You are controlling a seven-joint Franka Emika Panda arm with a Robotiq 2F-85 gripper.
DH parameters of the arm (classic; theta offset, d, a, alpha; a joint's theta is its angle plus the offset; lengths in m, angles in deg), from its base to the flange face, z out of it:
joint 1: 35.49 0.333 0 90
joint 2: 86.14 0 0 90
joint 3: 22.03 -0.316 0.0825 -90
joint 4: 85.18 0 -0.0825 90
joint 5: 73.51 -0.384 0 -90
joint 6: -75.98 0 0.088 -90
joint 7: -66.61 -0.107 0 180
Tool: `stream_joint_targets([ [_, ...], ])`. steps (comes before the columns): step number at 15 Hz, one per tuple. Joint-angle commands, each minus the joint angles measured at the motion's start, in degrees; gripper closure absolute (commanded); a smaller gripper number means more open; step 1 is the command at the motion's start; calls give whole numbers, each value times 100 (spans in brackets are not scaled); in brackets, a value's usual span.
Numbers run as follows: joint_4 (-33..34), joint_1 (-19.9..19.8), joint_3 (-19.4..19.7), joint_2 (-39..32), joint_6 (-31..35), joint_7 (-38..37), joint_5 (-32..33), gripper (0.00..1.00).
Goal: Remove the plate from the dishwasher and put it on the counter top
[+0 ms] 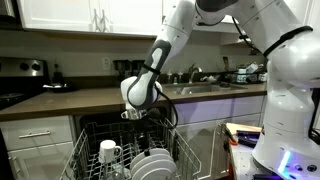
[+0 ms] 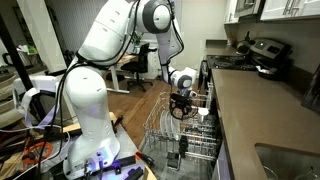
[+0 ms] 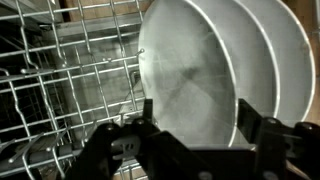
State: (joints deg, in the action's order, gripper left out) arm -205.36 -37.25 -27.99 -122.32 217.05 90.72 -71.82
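I will next lower my open gripper slightly over the near plate's rim (image 3: 235, 98) and close on it, because that rim is already in the gap between my gripper's fingers.
Three white plates stand upright in the pale wire rack (image 1: 95, 160) of the open dishwasher (image 1: 120, 128). In the wrist view the near plate (image 3: 190, 80) fills the middle and a second plate (image 3: 280, 60) stands behind it. The plates also show in an exterior view (image 1: 153, 163). My gripper (image 3: 198, 125) is open, its two dark fingers spread to either side of the near plate's top rim, apparently not pressing on it. It hangs just above the rack in both exterior views (image 1: 140, 114) (image 2: 181, 108). The dark counter top (image 1: 80, 98) (image 2: 250, 110) runs above the dishwasher.
A white handled mug (image 1: 108, 152) stands in the rack beside the plates. A sink with a faucet (image 1: 195, 78) is set in the counter. A stove (image 1: 15, 92) lies at one end. White cabinets (image 1: 60, 15) hang overhead. The robot base (image 2: 90, 140) stands next to the rack.
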Motion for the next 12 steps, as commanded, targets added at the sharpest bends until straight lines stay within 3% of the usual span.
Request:
stream_joint_targets([
  [1, -73, 97, 56, -57, 303, -251, 245, 23],
  [3, -111, 144, 61, -80, 347, -338, 307, 28],
  [4, -131, 173, 68, -91, 366, -374, 329, 36],
  [6, -168, 211, 64, -117, 386, -435, 336, 37],
  [7, -179, 225, 64, -140, 392, -462, 338, 43],
  [8, -190, 222, 51, -156, 394, -459, 328, 61],
  [12, -199, 157, -20, -121, 306, -459, 209, 88],
])
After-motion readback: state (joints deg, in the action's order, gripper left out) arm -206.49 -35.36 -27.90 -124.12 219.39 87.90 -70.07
